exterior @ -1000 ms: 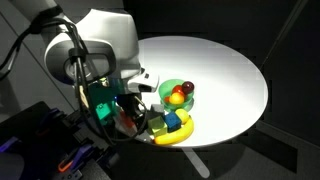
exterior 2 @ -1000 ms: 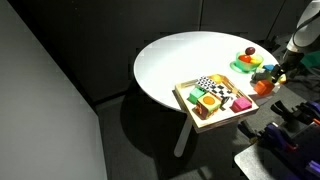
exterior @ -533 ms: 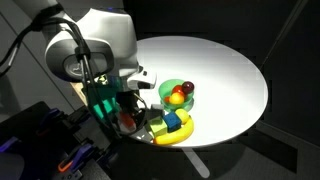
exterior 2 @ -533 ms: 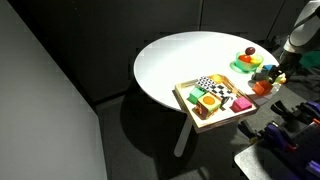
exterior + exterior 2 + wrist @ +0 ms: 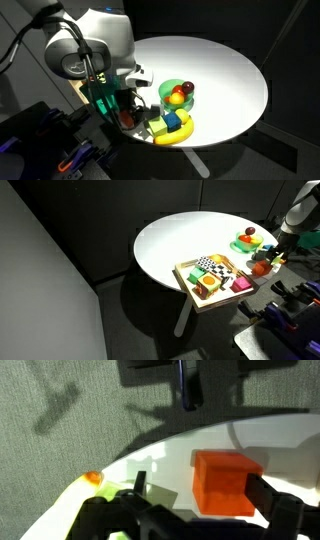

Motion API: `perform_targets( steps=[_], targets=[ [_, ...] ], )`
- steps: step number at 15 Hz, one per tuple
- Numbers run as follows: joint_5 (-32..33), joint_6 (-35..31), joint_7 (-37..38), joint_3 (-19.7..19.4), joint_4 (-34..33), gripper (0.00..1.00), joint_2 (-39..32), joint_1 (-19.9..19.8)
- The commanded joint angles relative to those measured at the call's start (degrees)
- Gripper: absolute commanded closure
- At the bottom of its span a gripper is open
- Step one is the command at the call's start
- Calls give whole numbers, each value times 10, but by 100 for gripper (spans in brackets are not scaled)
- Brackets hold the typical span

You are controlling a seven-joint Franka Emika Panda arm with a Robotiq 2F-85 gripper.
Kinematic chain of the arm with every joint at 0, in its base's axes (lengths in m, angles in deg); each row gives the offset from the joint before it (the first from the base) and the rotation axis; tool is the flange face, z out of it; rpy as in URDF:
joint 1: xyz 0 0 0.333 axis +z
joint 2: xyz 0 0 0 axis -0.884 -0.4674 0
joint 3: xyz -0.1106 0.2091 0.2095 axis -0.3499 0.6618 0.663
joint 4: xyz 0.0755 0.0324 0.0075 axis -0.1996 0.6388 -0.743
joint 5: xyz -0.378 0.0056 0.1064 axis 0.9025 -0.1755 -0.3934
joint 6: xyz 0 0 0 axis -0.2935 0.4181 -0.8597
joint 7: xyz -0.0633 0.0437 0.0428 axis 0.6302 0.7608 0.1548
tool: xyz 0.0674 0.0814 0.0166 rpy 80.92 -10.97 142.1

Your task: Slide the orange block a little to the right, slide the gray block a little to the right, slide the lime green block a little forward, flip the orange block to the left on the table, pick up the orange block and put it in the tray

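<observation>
My gripper moves toward the right in the wrist view next, then down around the block, as the orange block (image 5: 127, 117) (image 5: 227, 483) sits off-centre near one finger.
The orange block (image 5: 227, 483) sits on the white table between the fingers of my gripper (image 5: 200, 485), which stands open around it. The block lies closer to the right finger (image 5: 275, 502) and nothing is gripped. Both exterior views show the block (image 5: 262, 268) (image 5: 127, 117) under the gripper (image 5: 124, 108) near the table's edge. A dull gray patch (image 5: 160, 497) beside the left finger is a shadow on the table. The lime green block (image 5: 158, 127) lies next to a blue block (image 5: 172, 122). The tan tray (image 5: 186, 284) stands apart on the table and holds several coloured pieces.
A green bowl (image 5: 176, 93) with fruit stands just beyond the blocks, also seen as the bowl (image 5: 245, 243). A yellow banana (image 5: 176, 136) curves along the table edge. The round white table (image 5: 225, 70) drops off close to the gripper.
The arm has shifted only slightly. The gripper stays open around the orange block, and the block has not visibly moved.
</observation>
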Motion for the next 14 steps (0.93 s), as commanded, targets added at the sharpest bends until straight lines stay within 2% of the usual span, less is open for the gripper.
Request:
perform_targets(
  steps=[1, 14],
  targets=[
    [-8, 1, -8, 8, 12, 0, 13, -1],
    [17, -15, 47, 4, 1, 0, -9, 39]
  ],
)
